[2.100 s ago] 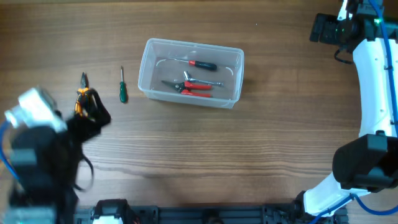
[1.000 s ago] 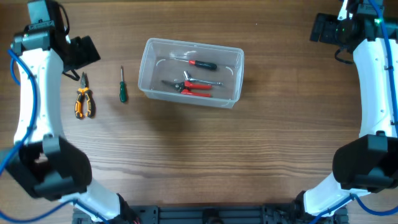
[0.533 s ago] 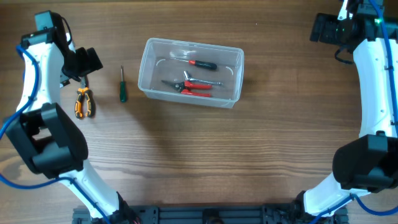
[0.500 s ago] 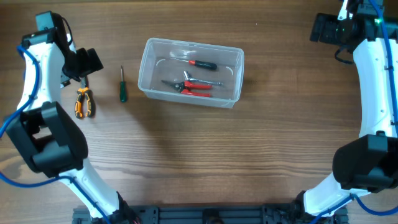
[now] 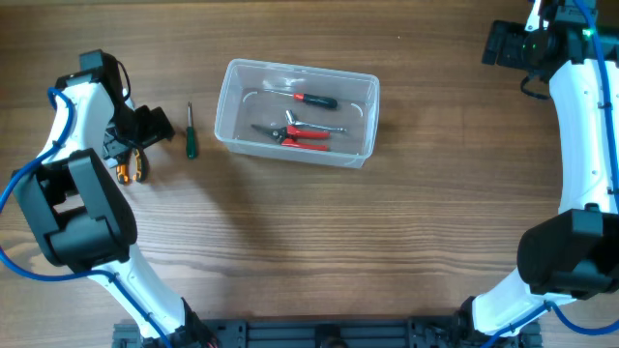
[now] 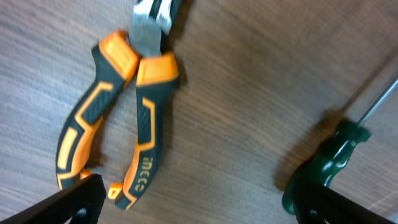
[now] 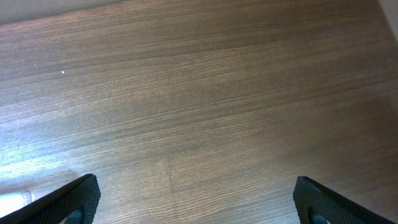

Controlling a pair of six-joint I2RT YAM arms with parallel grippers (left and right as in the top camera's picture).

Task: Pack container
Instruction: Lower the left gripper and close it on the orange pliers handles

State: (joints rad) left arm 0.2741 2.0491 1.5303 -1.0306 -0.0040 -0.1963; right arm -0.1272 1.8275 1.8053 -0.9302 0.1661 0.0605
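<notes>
The pliers' handle nearer the green screwdriver is still below the open fingers, so my left gripper needs to move down next toward the wood around that handle.
The container (image 5: 225, 108) is a clear tub at the table's middle back, holding a red-handled screwdriver (image 5: 311, 99) and red pliers (image 5: 302, 136). Left of it lie a green screwdriver (image 5: 191, 137) and orange-and-black pliers (image 5: 129, 168), the pliers partly hidden by my left gripper (image 5: 151, 130). This gripper hangs open just above the wood. In the left wrist view the orange pliers (image 6: 118, 118) lie by the left finger (image 6: 74, 202). The green screwdriver handle (image 6: 329, 163) lies by the right finger (image 6: 339, 205). My right gripper (image 5: 503, 43) is open at the far right back, over bare wood (image 7: 199, 124).
The right arm (image 5: 585, 145) runs along the table's right side and the left arm (image 5: 73, 145) along the left side. Both arm bases stand at the front edge. The wooden tabletop (image 5: 319, 251) stretches in front of the container.
My left gripper has come down, and now sits low over the orange pliers and beside the green screwdriver. The right arm has not moved.
</notes>
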